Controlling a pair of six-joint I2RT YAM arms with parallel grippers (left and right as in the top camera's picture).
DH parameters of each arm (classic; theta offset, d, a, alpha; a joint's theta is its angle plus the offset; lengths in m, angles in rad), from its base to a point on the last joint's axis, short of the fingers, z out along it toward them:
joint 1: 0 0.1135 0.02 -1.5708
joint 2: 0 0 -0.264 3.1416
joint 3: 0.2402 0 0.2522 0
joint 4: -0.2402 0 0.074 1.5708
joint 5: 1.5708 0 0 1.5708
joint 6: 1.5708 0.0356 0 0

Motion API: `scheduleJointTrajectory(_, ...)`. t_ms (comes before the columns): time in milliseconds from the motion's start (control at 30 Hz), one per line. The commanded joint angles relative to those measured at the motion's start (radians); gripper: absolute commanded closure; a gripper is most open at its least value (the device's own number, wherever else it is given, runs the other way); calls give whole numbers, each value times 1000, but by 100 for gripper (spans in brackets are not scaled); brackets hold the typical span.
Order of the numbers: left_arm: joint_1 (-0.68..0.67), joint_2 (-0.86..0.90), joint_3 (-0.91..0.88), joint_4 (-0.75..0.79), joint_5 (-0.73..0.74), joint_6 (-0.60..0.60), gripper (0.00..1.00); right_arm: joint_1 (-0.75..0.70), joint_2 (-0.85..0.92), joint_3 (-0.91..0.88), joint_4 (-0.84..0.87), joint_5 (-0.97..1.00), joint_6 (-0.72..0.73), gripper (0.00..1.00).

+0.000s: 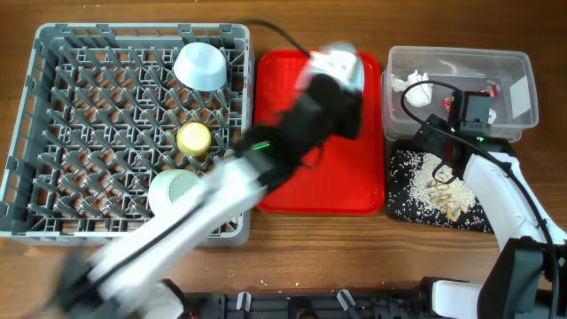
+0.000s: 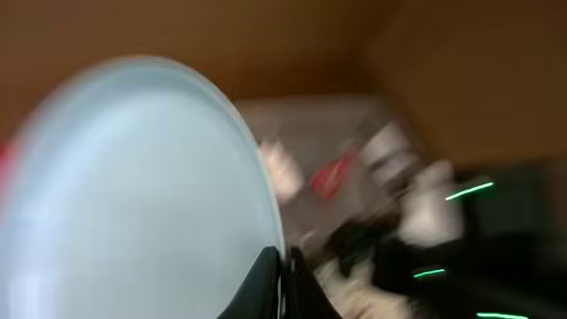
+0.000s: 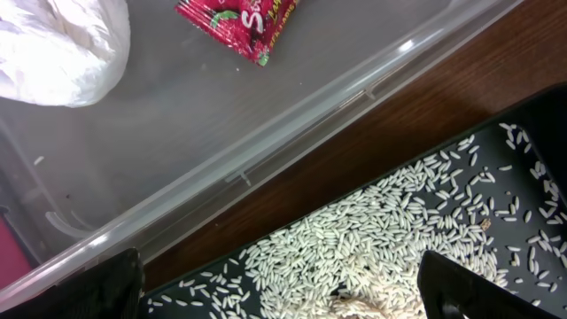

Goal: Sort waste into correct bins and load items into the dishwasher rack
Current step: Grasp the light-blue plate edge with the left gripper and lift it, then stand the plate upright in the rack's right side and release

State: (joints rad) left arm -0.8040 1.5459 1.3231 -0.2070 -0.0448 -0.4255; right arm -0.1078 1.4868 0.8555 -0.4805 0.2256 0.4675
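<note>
The left gripper lowers the plate into the empty rack gap between bowl (image 1: pixel 200 66) and red tray, to the left in the overhead view, next.
My left gripper (image 2: pixel 282 288) is shut on the rim of the light blue plate (image 2: pixel 133 195), held tilted above the red tray; arm and plate (image 1: pixel 341 64) are motion-blurred overhead. The grey dishwasher rack (image 1: pixel 53 133) holds the light blue bowl (image 1: pixel 200 66), yellow cup (image 1: pixel 194 138) and pale green dish (image 1: pixel 174 191). My right gripper (image 3: pixel 279 288) is open over the black tray (image 1: pixel 407 206), above rice scraps (image 3: pixel 390 230). The clear tub (image 1: pixel 518 89) holds the white tissue (image 3: pixel 58 44) and red wrapper (image 3: pixel 237 19). Fork and spoon are not visible.
The flat red tray (image 1: pixel 337 177) lies between the rack and the bins. My right arm (image 1: pixel 496 190) reaches in from the lower right over the black tray. Wooden table surrounds everything.
</note>
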Motion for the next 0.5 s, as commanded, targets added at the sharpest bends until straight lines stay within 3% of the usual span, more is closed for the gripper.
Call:
scheduleJointTrajectory(0, 167, -288, 5, -106, 191, -45, 96, -1, 9, 10, 2, 10, 6, 0)
scheduleJointTrajectory(67, 394, -365, 5, -206, 464, -122, 96, -1, 10, 10, 2, 10, 6, 0)
scheduleJointTrajectory(100, 550, -366, 5, -229, 695, -166, 96, -1, 10, 10, 2, 10, 6, 0)
scheduleJointTrajectory(200, 868, -249, 5, -231, 1149, -312, 96, -1, 10, 10, 2, 10, 6, 0)
scheduleJointTrajectory(333, 1007, 7, 5, -101, 1407, -456, 96, -1, 9, 10, 2, 10, 6, 0)
scheduleJointTrajectory(467, 1009, 162, 5, 32, 1397, -601, 96, -1, 9, 10, 2, 10, 6, 0)
